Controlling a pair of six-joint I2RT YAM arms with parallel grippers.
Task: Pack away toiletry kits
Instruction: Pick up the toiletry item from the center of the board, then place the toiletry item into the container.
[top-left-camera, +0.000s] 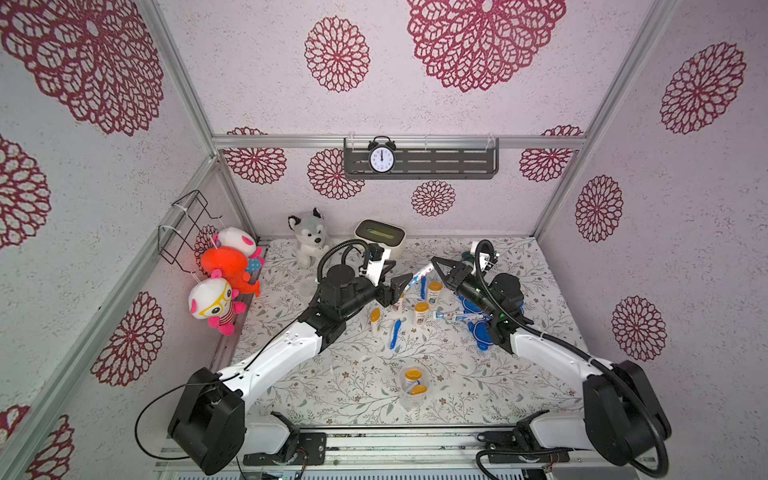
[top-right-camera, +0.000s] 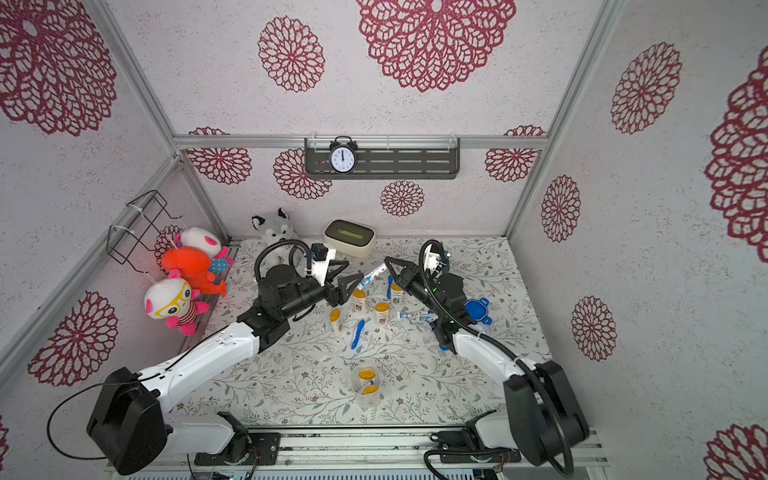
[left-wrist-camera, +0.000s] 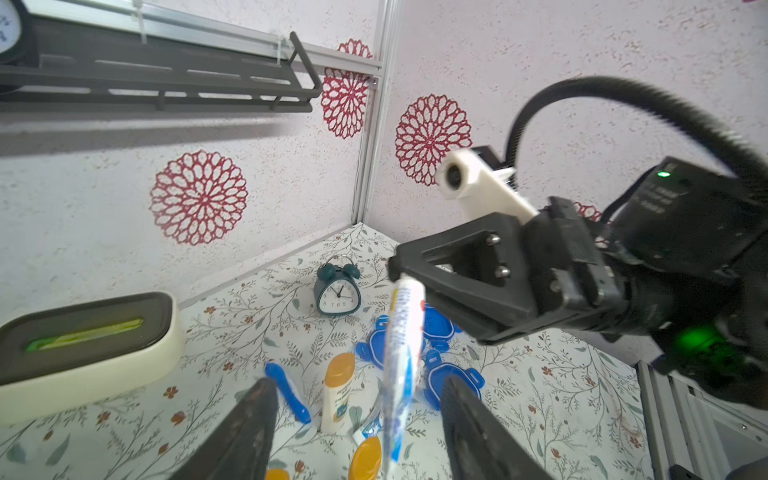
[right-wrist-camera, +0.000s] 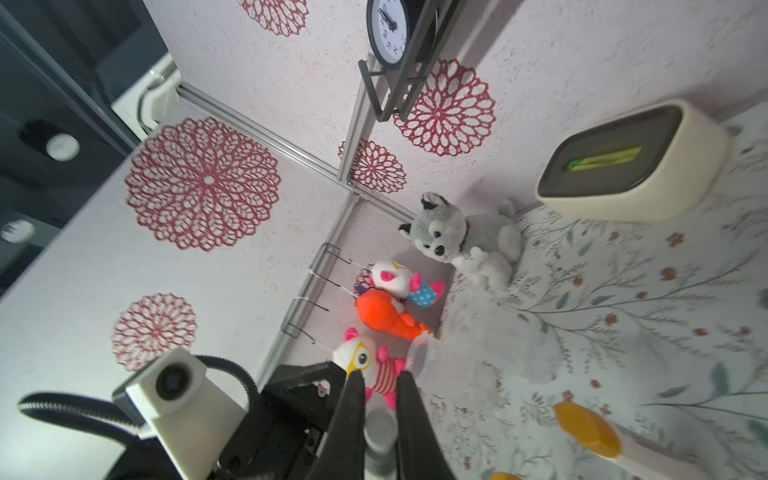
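My right gripper should next move back and down to let go of the tube in the cup, because the clear cup (top-left-camera: 413, 384) is below my right gripper and nearer the base.
A white toothpaste tube (top-left-camera: 419, 275) hangs in the air above the mat, between my two grippers. My right gripper (top-left-camera: 435, 262) is shut on its capped end (right-wrist-camera: 379, 436). My left gripper (left-wrist-camera: 358, 381) is open, and the tube's flat end (left-wrist-camera: 400, 357) lies between its fingers (left-wrist-camera: 467, 424) without touching them. Below on the mat are white bottles with orange caps (top-left-camera: 421, 312), a blue toothbrush (top-left-camera: 395, 333), a second tube (top-left-camera: 453, 316) and blue lids (left-wrist-camera: 451, 376). Near the front, a clear cup (top-left-camera: 411, 386) holds two bottles.
A cream tissue box (top-left-camera: 380, 237) and a plush husky (top-left-camera: 309, 237) stand at the back. A teal alarm clock (left-wrist-camera: 337, 291) sits behind the lids. Plush toys (top-left-camera: 224, 270) hang on the left wall. Empty clear cups (right-wrist-camera: 478, 345) lie at the left of the mat.
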